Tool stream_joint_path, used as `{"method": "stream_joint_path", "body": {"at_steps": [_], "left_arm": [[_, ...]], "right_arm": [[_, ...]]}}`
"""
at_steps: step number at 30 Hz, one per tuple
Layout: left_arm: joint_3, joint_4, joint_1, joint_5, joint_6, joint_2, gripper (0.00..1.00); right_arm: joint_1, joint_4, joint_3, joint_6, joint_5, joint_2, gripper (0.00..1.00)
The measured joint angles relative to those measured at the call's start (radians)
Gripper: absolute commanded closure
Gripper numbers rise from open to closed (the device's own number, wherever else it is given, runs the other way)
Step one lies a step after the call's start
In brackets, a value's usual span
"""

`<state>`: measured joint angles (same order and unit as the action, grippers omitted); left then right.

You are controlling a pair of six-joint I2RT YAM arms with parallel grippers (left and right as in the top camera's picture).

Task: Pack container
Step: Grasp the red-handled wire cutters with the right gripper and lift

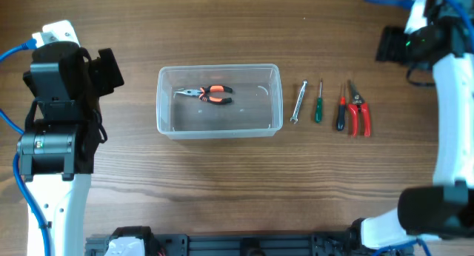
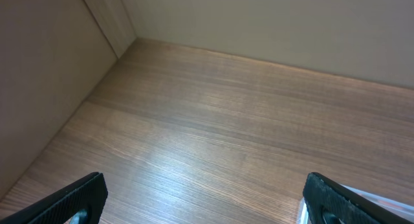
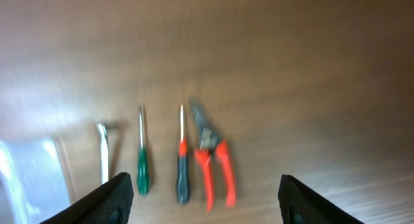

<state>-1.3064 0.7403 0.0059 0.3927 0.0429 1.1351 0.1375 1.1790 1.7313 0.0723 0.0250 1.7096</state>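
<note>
I need to lower my right gripper to the left in the overhead view onto the red handle beside the red-and-black screwdriver, since the cutters lie below it, unpacked.
The clear plastic container (image 1: 219, 100) sits mid-table with orange-and-black pliers (image 1: 206, 94) inside. To its right lie a silver wrench (image 1: 298, 102), a green screwdriver (image 1: 318, 103), a red-and-black screwdriver (image 1: 341, 109) and red-handled cutters (image 1: 358, 109). The right wrist view, blurred, shows the wrench (image 3: 103, 153), green screwdriver (image 3: 141, 156), red-and-black screwdriver (image 3: 182, 159) and cutters (image 3: 212, 162). My right gripper (image 3: 204, 201) is open and empty, above the tools. My left gripper (image 2: 207, 201) is open and empty over bare table left of the container, whose corner (image 2: 381, 201) just shows.
The left arm (image 1: 63, 100) stands at the table's left side, the right arm (image 1: 437, 56) at the far right. A beige wall (image 2: 272, 23) borders the table in the left wrist view.
</note>
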Motion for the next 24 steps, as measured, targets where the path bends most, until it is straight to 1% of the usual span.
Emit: {"method": "stream_joint_path", "body": {"at_steps": [1,2,6,8,12,14,16,20,24], "left_arm": [[0.000,0.000,0.000,0.000,0.000,0.000,0.00],[0.000,0.000,0.000,0.000,0.000,0.000,0.00],[0.000,0.000,0.000,0.000,0.000,0.000,0.00],[0.000,0.000,0.000,0.000,0.000,0.000,0.00],[0.000,0.000,0.000,0.000,0.000,0.000,0.00],[0.000,0.000,0.000,0.000,0.000,0.000,0.00],[0.000,0.000,0.000,0.000,0.000,0.000,0.00],[0.000,0.000,0.000,0.000,0.000,0.000,0.00],[0.000,0.000,0.000,0.000,0.000,0.000,0.00]], "right_arm": [[0.000,-0.024,-0.050,0.004,-0.008,0.016,0.24],[-0.002,-0.050,-0.101,0.008,-0.008,0.031,0.25],[-0.001,-0.116,-0.265,-0.019,0.006,0.078,0.34],[-0.001,-0.125,-0.331,-0.049,0.006,0.104,0.37],[-0.001,-0.153,-0.435,-0.078,0.006,0.137,0.37],[-0.001,-0.172,-0.473,-0.082,0.006,0.138,0.37],[-0.001,-0.203,-0.497,-0.082,0.006,0.138,0.41],[-0.001,-0.249,-0.525,-0.089,0.000,0.138,0.55],[-0.001,-0.299,-0.559,-0.095,-0.025,0.138,0.57]]}}
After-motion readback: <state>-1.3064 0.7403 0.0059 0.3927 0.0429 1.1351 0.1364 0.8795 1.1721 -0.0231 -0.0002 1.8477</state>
